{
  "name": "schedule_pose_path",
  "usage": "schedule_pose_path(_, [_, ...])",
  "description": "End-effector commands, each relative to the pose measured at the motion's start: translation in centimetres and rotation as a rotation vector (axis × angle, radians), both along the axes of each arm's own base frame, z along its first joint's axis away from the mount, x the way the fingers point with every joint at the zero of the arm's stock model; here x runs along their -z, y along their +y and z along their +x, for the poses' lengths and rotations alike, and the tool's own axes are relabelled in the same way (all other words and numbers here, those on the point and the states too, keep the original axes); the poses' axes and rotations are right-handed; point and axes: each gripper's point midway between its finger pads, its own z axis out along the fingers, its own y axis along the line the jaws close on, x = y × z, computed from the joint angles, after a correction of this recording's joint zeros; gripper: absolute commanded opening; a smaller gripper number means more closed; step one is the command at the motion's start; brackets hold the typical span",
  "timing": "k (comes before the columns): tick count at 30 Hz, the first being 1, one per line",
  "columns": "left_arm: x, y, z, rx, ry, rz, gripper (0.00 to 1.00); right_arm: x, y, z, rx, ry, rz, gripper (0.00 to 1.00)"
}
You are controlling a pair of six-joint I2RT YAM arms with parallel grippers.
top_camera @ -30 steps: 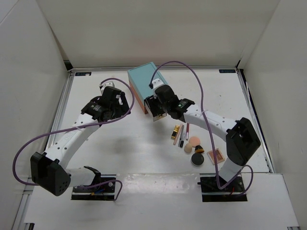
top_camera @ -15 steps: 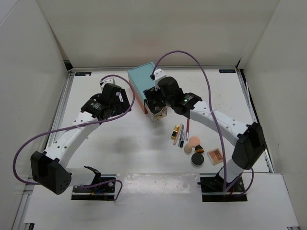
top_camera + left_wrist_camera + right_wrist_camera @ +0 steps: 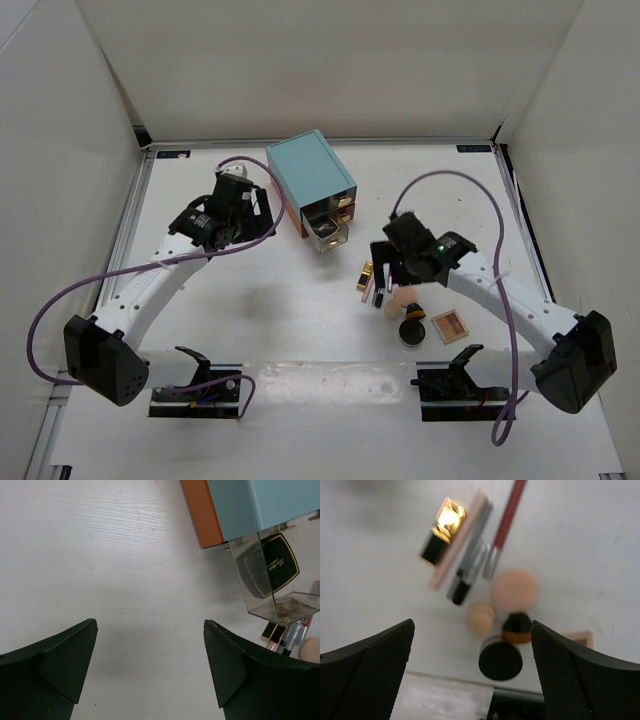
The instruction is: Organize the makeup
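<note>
The round black compact (image 3: 412, 333) sits by the near metal strip, so my right gripper will next move back and down until its open fingers are on both sides of the compact's lid.
The makeup lies in a pile right of centre: gold lipstick tube (image 3: 368, 272) (image 3: 441, 530), silver-lilac tube (image 3: 472, 560), slim red stick (image 3: 507, 520), two peach sponges (image 3: 515, 590), round black compact (image 3: 412, 333) (image 3: 500, 659) and tan-pink palette (image 3: 449, 325). My right gripper (image 3: 393, 277) (image 3: 472, 625) hovers open and empty above this pile. The teal drawer box (image 3: 310, 175) has a clear drawer (image 3: 328, 236) (image 3: 270, 585) pulled out, with a black gold-lettered item (image 3: 267, 565) inside. My left gripper (image 3: 256, 208) (image 3: 150, 625) is open and empty, left of the box.
The box has an orange side (image 3: 202, 512) facing my left gripper. White walls enclose the table on three sides. A metal strip (image 3: 440, 700) runs along the near edge below the compact. Purple cables loop over both arms.
My right gripper has pulled back from the drawer front and moved right and nearer, over the makeup pile. The drawer stays open. My left gripper has shifted slightly toward the back.
</note>
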Motion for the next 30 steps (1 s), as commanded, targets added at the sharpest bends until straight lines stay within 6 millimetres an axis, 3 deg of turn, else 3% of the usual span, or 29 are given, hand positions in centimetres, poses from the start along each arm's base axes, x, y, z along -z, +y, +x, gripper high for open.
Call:
schedule_pose_path(1, [0.0,-1.4,-0.2,0.073,-0.001,-0.027,0.98,4.4,-2.8,-7.1,0.11,0.28,-0.05,0.99])
schedule_pose_path(8, [2.5,-4.0,-1.8,0.149,0.063,-0.039,0.98,8.4,-3.4,-9.6,0.157,0.351,-0.039,0.99])
schedule_pose_path(13, [4.2,-5.5,-3.6,0.191,0.118,-0.035,0.98,10.4,-3.9,-10.1,0.171,0.361,-0.047,0.98])
schedule_pose_path(19, [4.8,-7.8,-5.3,0.262,0.13,-0.087,0.98,12.6,-4.2,-10.7,0.19,0.382,-0.05,0.95])
schedule_pose_path(22, [5.5,-8.5,-6.1,0.278,0.153,-0.079,0.98,12.8,-4.7,-10.2,0.206,0.347,-0.066,0.83])
schedule_pose_path(24, [5.5,-8.8,-6.4,0.282,0.154,-0.069,0.98,12.7,-5.2,-9.7,0.216,0.315,-0.086,0.6])
schedule_pose_path(26, [5.2,-9.1,-6.3,0.282,0.145,-0.063,0.98,12.4,-5.2,-9.5,0.212,0.305,-0.085,0.46])
schedule_pose_path(30, [4.1,-9.1,-6.0,0.284,0.12,-0.054,0.98,9.7,-3.4,-9.4,0.141,0.3,-0.018,0.36])
